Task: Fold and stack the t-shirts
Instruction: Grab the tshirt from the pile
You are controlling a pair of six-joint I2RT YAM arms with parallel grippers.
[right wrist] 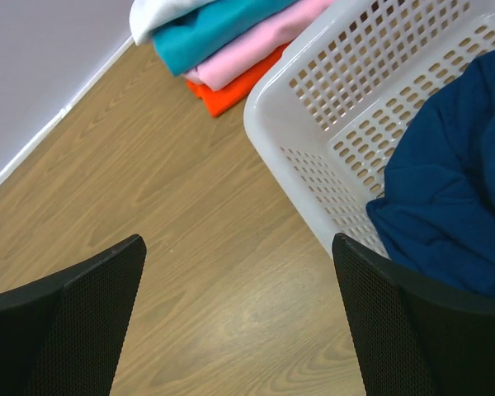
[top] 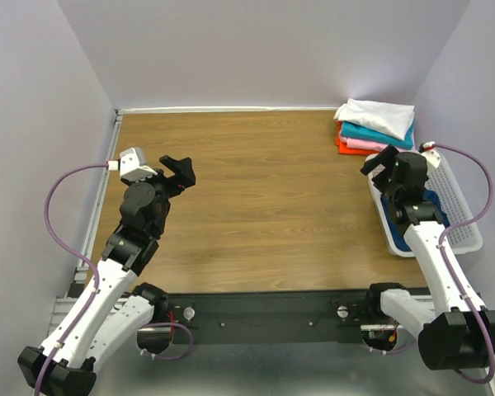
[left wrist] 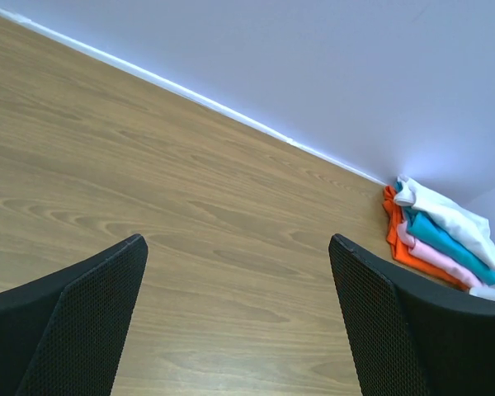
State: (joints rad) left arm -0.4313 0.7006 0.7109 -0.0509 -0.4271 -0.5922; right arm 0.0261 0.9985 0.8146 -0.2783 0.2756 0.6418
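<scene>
The navy shirt is still crumpled. Next I will move my right gripper to the right in the top view and down into the basket (right wrist: 355, 107), onto the shirt's far folds.
A stack of folded t-shirts (top: 375, 125) lies in the far right corner of the table, white on top, then teal, pink and orange-red. The stack (left wrist: 437, 235) also shows at the right of the left wrist view, and the same stack (right wrist: 231, 41) appears at the top of the right wrist view. A crumpled navy blue t-shirt (right wrist: 454, 206) fills the white perforated basket (right wrist: 355, 107). My right gripper (right wrist: 238, 241) hangs open over bare wood, just left of the basket's corner. My left gripper (left wrist: 238, 241) is open above the table's left side, holding nothing.
The basket (top: 460, 206) stands along the right edge of the table, with the right arm reaching over it and the navy shirt (top: 435, 206) partly hidden beneath. Grey walls close off the back and both sides. Bare wood spans the middle.
</scene>
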